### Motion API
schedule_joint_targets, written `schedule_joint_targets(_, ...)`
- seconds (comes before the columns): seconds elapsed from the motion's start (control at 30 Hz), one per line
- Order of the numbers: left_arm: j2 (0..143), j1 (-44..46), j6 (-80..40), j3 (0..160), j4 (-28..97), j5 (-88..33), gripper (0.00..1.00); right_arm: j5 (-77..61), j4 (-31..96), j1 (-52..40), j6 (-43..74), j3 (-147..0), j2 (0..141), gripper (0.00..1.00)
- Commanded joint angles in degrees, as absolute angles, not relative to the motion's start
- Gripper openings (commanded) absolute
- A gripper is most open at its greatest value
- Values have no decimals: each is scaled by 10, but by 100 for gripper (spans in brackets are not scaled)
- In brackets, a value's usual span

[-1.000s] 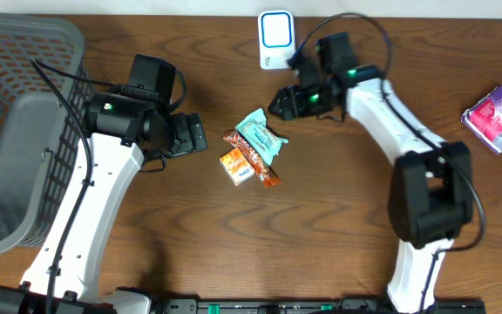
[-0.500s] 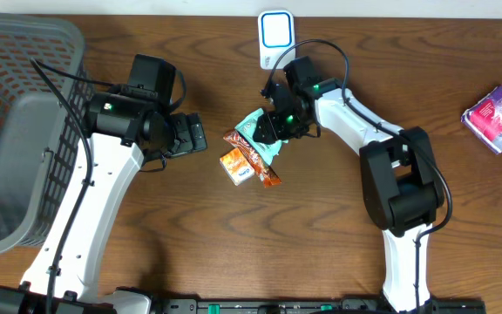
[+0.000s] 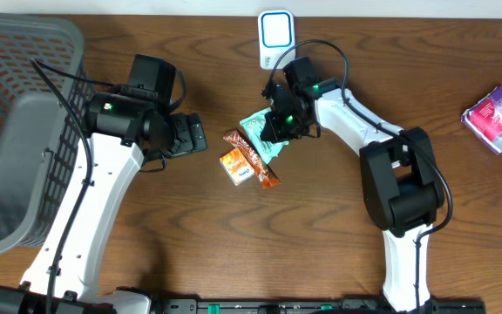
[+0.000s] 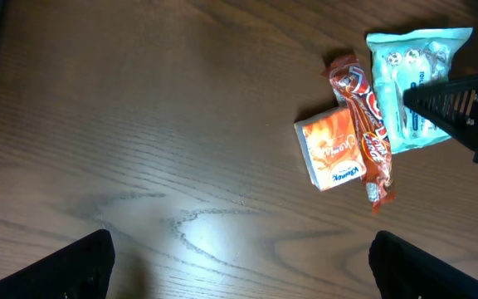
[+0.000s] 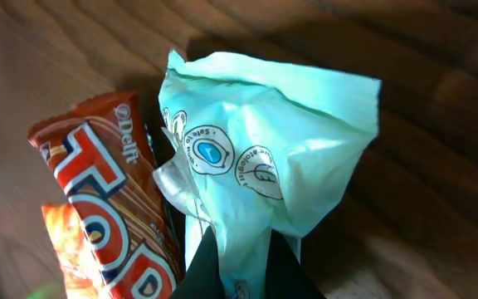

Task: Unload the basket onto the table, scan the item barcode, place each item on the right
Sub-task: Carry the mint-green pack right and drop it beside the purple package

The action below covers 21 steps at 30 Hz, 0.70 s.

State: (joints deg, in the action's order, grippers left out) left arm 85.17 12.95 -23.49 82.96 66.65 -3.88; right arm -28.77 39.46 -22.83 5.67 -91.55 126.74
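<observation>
My right gripper will next move up and outward over the scanner, then go right in the overhead view beside the purple packet to release, since the wood is bare there.
A teal packet [image 3: 256, 133] lies mid-table beside a red-brown snack bar [image 3: 253, 157] and a small orange packet [image 3: 236, 166]. My right gripper [image 3: 277, 128] is shut on the teal packet's edge; in the right wrist view the wrapper [image 5: 264, 149] bunches up between the two dark fingers [image 5: 204, 270], with the bar [image 5: 110, 208] to its left. The white scanner with a blue face [image 3: 275, 37] stands at the far edge, behind that arm. My left gripper [image 3: 190, 135] hovers open to the left of the pile, nothing between its fingertips [image 4: 77, 266]. No barcode shows in any view.
A grey mesh basket [image 3: 16, 131] fills the left side of the table. A purple packet [image 3: 497, 118] lies at the far right. In the left wrist view, bare wood stretches left of the orange packet [image 4: 330, 151] and the teal packet [image 4: 409, 83].
My right gripper swung down and left from beside the scanner onto the teal packet and closed on it. The left arm stayed still.
</observation>
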Motion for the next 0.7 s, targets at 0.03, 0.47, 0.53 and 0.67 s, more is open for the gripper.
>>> schedule_joint_targets(0.03,856,128,-225,834,668,-29,98,-321,395,-217,130,-957,1270,1)
schedule_joint_targets(0.47,856,128,-225,834,668,-29,98,-197,208,-158,342,-1075,1270,2)
schedule_joint_targets(0.53,856,128,-225,834,668,-29,98,-151,183,-158,378,-1075,1272,1)
schedule_joint_targets(0.67,856,128,-225,834,668,-29,98,-140,118,-160,399,-1075,1287,1)
